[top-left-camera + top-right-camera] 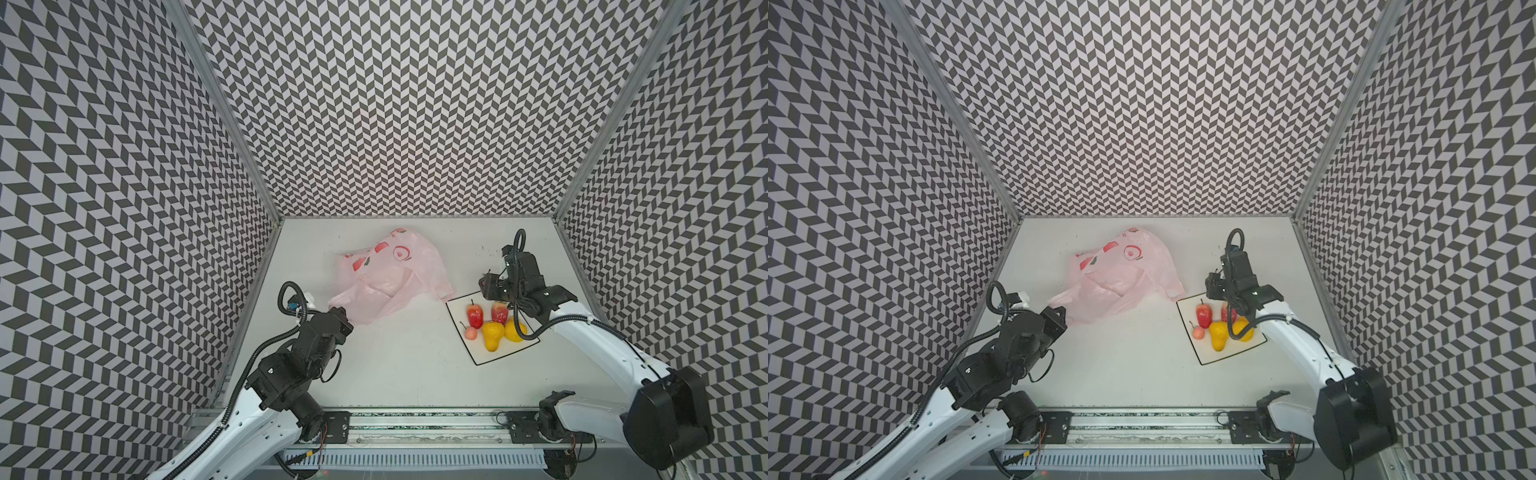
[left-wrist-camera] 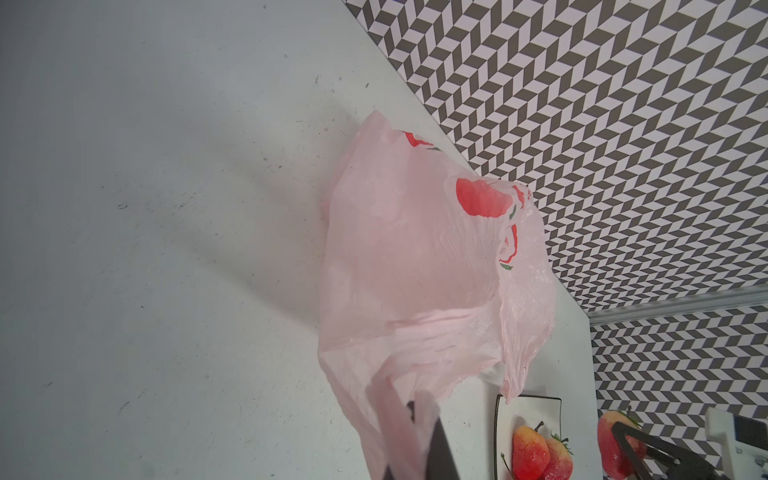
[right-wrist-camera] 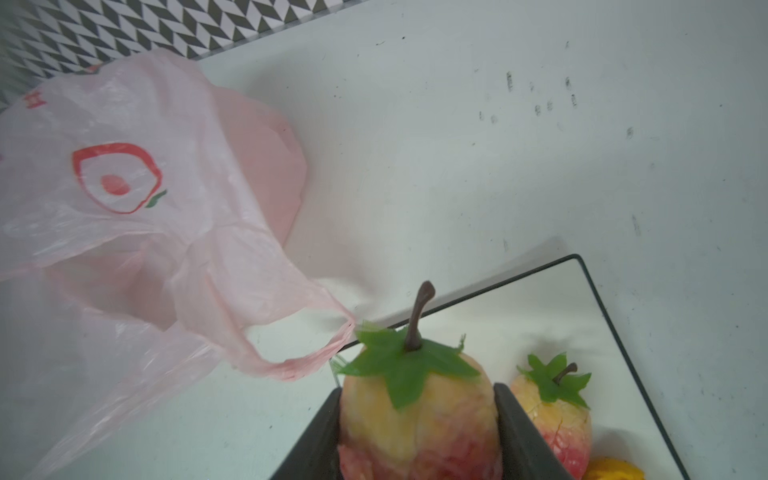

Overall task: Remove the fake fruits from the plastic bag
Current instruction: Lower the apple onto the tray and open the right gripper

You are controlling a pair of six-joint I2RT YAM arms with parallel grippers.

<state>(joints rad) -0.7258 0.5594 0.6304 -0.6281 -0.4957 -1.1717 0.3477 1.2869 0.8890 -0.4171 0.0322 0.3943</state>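
Note:
The robot's right gripper will move down onto the bare part inside the plate's far edge [image 1: 487,301] [image 3: 500,324] and let go of the red-yellow strawberry there, because the other fruits leave that part of the plate open.
The pale-pink plastic bag [image 1: 386,278] [image 1: 1121,274] lies crumpled at the back middle of the table. My left gripper [image 1: 338,316] [image 2: 417,411] is shut on the bag's near edge, and pink film wraps its fingers. My right gripper [image 1: 484,286] [image 3: 417,392] is shut on a red-yellow strawberry [image 3: 415,419] [image 2: 613,436] with a green top, held above the plate's far corner. On the plate lie two red fruits, a yellow pear, a round yellow-orange fruit [image 1: 493,336] [image 1: 515,330] and a small pink cherry [image 1: 471,332]. I see no fruit inside the bag [image 2: 415,257].
The white square plate [image 1: 494,357] with a black border sits right of centre. One loop handle [image 3: 291,365] of the bag rests at the plate's far corner. Patterned walls close in the table on three sides. A metal rail [image 1: 415,419] runs along the front.

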